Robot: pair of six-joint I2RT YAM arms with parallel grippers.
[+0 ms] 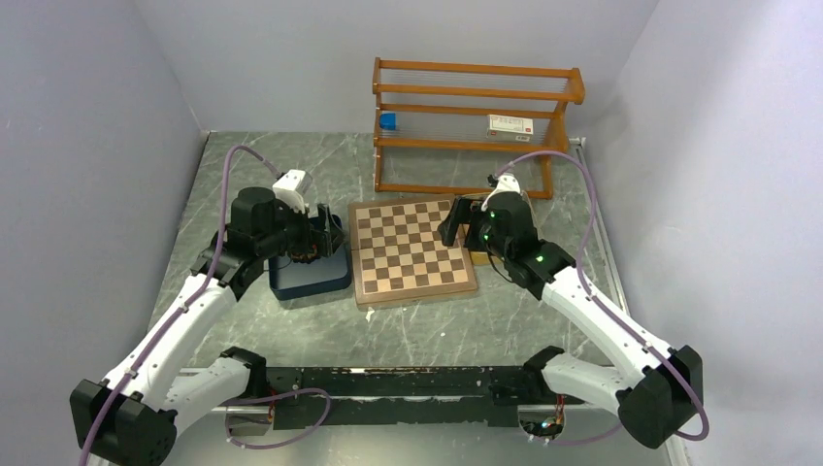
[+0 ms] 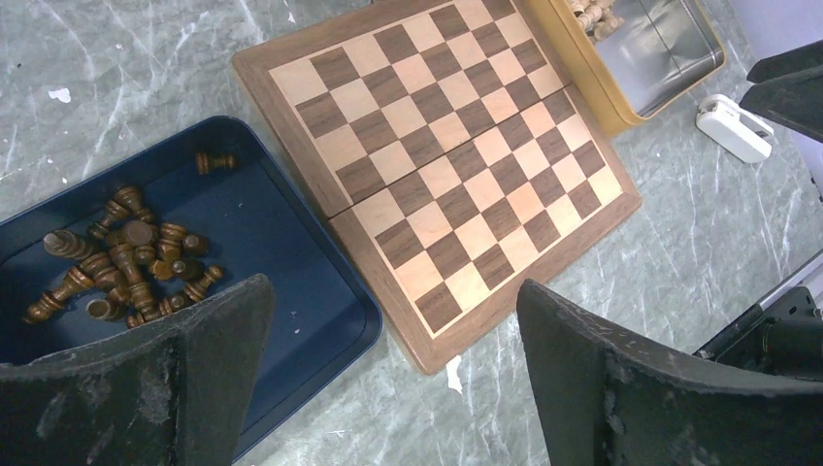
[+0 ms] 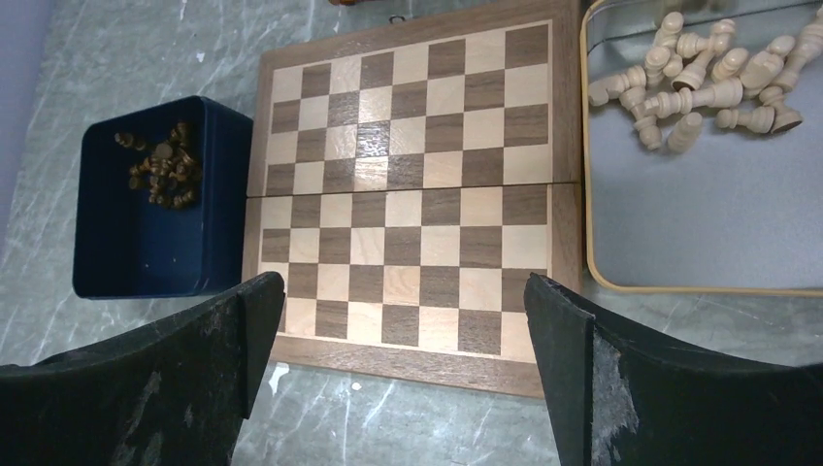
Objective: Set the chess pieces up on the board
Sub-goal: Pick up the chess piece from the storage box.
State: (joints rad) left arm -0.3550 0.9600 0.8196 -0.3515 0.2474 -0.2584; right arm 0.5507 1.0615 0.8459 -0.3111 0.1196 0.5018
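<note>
My right gripper goes to the right in the top view and down onto the heap's nearest pale piece next, since the tan tray's bare bottom borders that piece.
The board [image 1: 412,250] lies flat in the middle of the table with no pieces on its squares. Dark brown chess pieces [image 2: 126,262] lie heaped in a dark blue tray [image 2: 291,262] left of the board [image 2: 446,165]. Pale chess pieces [image 3: 699,87] lie in a shallow tan tray [image 3: 699,214] right of the board [image 3: 408,194]. My left gripper [image 1: 325,233] hangs over the blue tray [image 1: 311,277], open and holding nothing [image 2: 393,291]. My right gripper [image 1: 456,221] hovers above the board's right edge, open and holding nothing [image 3: 403,286].
A wooden rack [image 1: 476,126] stands behind the board, holding a small blue item [image 1: 388,121] and a white box [image 1: 510,124]. A small white device [image 2: 735,126] lies on the marble table beyond the tan tray. Grey walls close in both sides.
</note>
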